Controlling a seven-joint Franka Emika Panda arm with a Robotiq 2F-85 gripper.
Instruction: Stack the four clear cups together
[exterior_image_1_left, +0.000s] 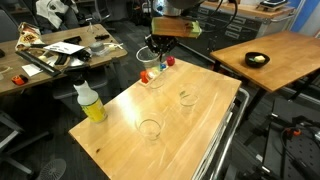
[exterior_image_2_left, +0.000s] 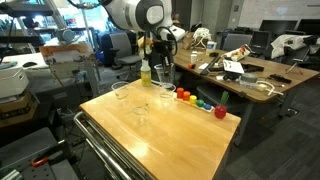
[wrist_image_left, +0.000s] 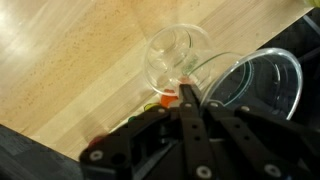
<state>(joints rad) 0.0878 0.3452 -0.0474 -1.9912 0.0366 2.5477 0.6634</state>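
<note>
The standing cup's mouth (exterior_image_1_left: 154, 78) (wrist_image_left: 178, 57) lies open below my gripper, so my gripper needs to lower the held clear cup into it and release the held cup's rim.
My gripper (wrist_image_left: 186, 96) is shut on the rim of a clear cup (wrist_image_left: 258, 86) and holds it tilted just above and beside a second clear cup (wrist_image_left: 170, 55) that stands on the wooden table. In an exterior view the gripper (exterior_image_1_left: 156, 52) hangs over the table's far corner, above that standing cup (exterior_image_1_left: 155, 78). Two more clear cups stand apart on the table, one mid-table (exterior_image_1_left: 187, 97) and one near the front (exterior_image_1_left: 150, 128). In an exterior view three cups (exterior_image_2_left: 165, 95) (exterior_image_2_left: 140, 108) (exterior_image_2_left: 122, 92) stand on the table below the gripper (exterior_image_2_left: 160, 58).
A white-capped bottle with yellow liquid (exterior_image_1_left: 89, 102) (exterior_image_2_left: 146, 72) stands at a table corner. Small coloured blocks (exterior_image_2_left: 200, 103) line one edge by the gripper (exterior_image_1_left: 166, 63). Cluttered tables (exterior_image_1_left: 55, 55) and a second wooden table (exterior_image_1_left: 275, 55) surround the wooden table (exterior_image_1_left: 120, 140).
</note>
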